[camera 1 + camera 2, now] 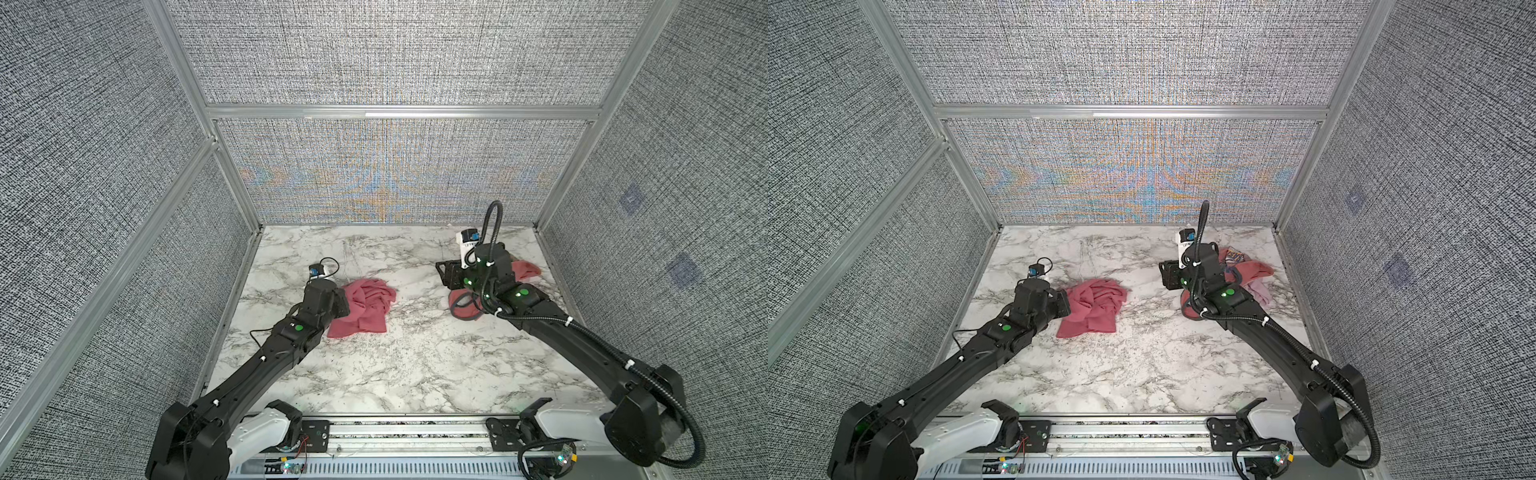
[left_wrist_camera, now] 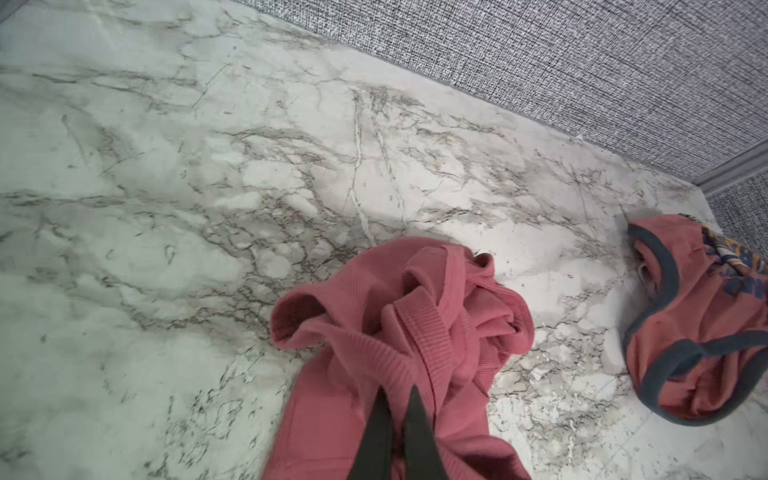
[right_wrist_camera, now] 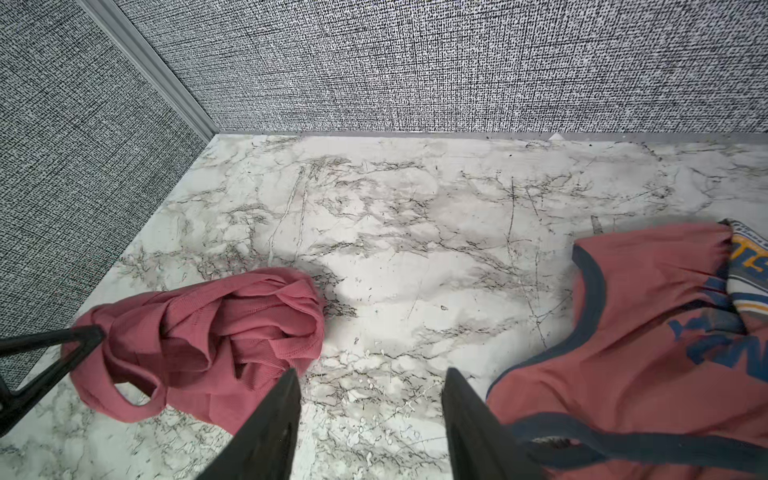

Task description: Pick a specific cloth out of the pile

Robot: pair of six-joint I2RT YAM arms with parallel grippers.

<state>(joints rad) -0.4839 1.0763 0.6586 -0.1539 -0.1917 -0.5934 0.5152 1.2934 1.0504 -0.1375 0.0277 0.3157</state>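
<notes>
My left gripper should next move down and back to the marble by the cloth's near corner to release, because the pinched edge hangs raised.
The cloth, plain rose-red and crumpled, lies on the marble table left of centre, apart from the pile at the right. My left gripper is shut on the cloth's near edge, with fabric pinched between its tips. In both top views the left gripper sits at the cloth's left side. My right gripper stands open over bare marble between the cloth and the salmon garment, holding nothing.
The salmon garment has dark blue-grey edging and a blue print. A pale pink piece and a printed fabric lie with it under the right arm. Grey fabric walls close three sides. The marble table spreads toward the front.
</notes>
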